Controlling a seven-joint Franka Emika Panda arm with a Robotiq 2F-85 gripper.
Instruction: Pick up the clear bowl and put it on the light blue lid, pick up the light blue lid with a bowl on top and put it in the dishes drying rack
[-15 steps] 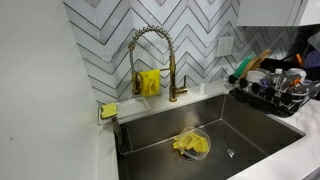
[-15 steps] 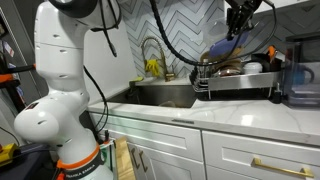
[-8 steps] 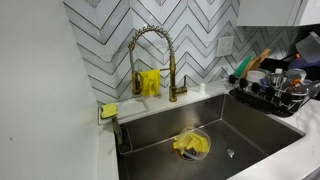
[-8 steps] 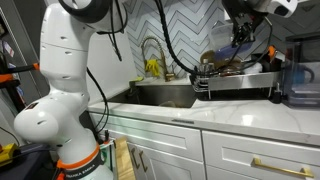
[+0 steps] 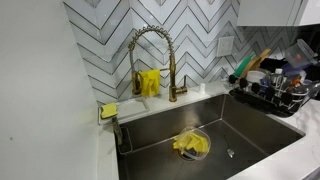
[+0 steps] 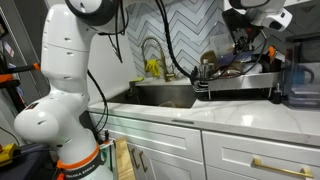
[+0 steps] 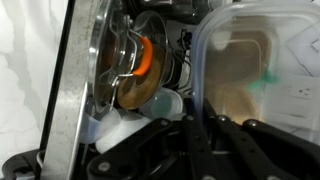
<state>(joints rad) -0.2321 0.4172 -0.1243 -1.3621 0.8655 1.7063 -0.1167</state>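
I will next lower my gripper toward the glass pot lids and let go of the clear bowl in the rack [image 6: 235, 88] space beside them, because the bowl is still hanging above the rack.
In the wrist view my gripper [image 7: 198, 125] has its dark fingers close together on the thin pale rim of a clear bowl [image 7: 260, 70], held over the dishes drying rack [image 7: 85, 90]. In the second exterior view the gripper [image 6: 245, 45] [image 5: 300, 62] hangs just above the rack [image 6: 235, 88] [image 5: 265, 100]. A clear bowl [image 5: 192, 145] with a yellow cloth in it lies on the sink floor.
The rack holds a glass pot lid with an orange handle [image 7: 140, 60], a small pale bowl [image 7: 165, 100] and several utensils. A gold faucet [image 5: 150, 60] stands behind the steel sink [image 5: 240, 125]. A dark container [image 6: 300, 85] stands beside the rack.
The gripper has moved down and sideways from high above the rack to just over it. The bowl in the sink has not moved.
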